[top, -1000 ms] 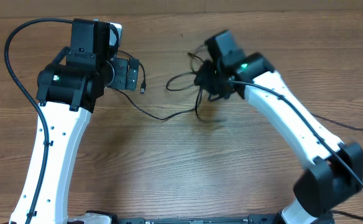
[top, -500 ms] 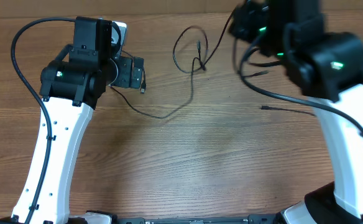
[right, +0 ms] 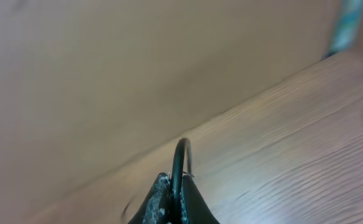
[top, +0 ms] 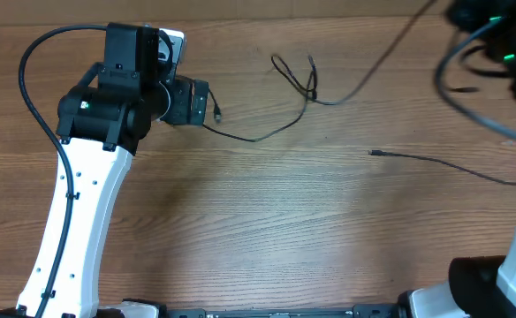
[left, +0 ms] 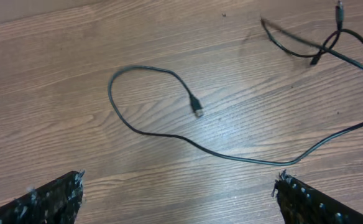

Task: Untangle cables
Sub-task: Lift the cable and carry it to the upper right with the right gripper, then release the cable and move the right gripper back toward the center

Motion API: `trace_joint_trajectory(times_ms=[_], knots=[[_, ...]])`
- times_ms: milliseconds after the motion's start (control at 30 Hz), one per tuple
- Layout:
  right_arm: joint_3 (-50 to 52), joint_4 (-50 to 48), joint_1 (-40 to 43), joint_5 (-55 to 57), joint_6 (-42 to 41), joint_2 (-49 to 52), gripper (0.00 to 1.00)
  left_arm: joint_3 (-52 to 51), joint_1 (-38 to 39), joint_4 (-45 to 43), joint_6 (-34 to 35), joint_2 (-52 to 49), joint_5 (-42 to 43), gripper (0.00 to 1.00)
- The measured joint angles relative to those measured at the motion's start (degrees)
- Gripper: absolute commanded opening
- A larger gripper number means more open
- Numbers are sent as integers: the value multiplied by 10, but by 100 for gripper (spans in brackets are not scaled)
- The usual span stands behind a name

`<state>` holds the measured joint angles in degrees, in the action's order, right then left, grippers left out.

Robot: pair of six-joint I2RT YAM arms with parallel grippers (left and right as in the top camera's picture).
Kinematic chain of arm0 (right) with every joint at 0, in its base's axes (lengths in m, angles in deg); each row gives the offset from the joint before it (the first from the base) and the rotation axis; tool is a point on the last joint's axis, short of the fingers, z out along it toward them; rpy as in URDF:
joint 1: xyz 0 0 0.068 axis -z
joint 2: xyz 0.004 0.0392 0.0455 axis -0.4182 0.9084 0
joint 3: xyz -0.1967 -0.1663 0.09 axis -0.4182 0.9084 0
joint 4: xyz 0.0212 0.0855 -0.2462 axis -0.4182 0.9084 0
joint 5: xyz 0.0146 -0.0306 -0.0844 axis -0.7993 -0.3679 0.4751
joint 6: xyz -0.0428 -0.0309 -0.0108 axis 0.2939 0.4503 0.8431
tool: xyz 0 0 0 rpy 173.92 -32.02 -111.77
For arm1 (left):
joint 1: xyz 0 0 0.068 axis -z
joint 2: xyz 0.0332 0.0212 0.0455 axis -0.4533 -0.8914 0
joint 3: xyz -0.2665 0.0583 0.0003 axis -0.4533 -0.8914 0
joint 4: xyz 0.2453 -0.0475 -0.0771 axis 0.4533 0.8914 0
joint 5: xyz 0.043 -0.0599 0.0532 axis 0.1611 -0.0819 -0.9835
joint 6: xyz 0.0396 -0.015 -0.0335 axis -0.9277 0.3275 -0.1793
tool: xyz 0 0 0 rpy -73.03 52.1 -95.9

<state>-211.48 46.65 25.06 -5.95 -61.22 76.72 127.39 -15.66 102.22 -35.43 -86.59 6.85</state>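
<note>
I will pull the black cable away from the knot [top: 307,84] with my right gripper and let go of it, because it is still tangled with another cable in the overhead view.
A thin black cable [top: 258,139] runs from a plug beside my left gripper [top: 209,100] to a small knot [top: 307,84], then rises up and right toward my raised, blurred right arm [top: 497,44]. A second black cable [top: 443,162] lies stretched out at middle right. In the left wrist view my left gripper [left: 178,183] is open and empty above the wood, with the cable's looped plug end [left: 197,112] ahead of it and the knot [left: 321,53] farther off. In the right wrist view my right gripper [right: 175,180] is shut on a black cable [right: 180,155], high above the table.
The wooden table [top: 267,230] fills the view. A thick black wire [top: 28,62] loops off the left arm. More dark wires hang blurred around the right arm at the top right. The table's far edge runs along the top.
My right arm has swung right and upward with its cable, drawing the tangle out into a long line. A second cable now lies at middle right. My left arm has barely moved.
</note>
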Motion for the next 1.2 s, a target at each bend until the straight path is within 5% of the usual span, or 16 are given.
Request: trace_joint_trajectory(times_ms=[400, 700, 1200], knots=[[0, -102, 186, 27, 113, 5, 4, 0, 0, -8, 4, 0, 10, 100], [-9, -159, 209, 33, 166, 47, 4, 0, 0, -10, 16, 0, 10, 99], [-9, -148, 211, 20, 178, 365, 4, 0, 0, -16, 41, 0, 10, 100]])
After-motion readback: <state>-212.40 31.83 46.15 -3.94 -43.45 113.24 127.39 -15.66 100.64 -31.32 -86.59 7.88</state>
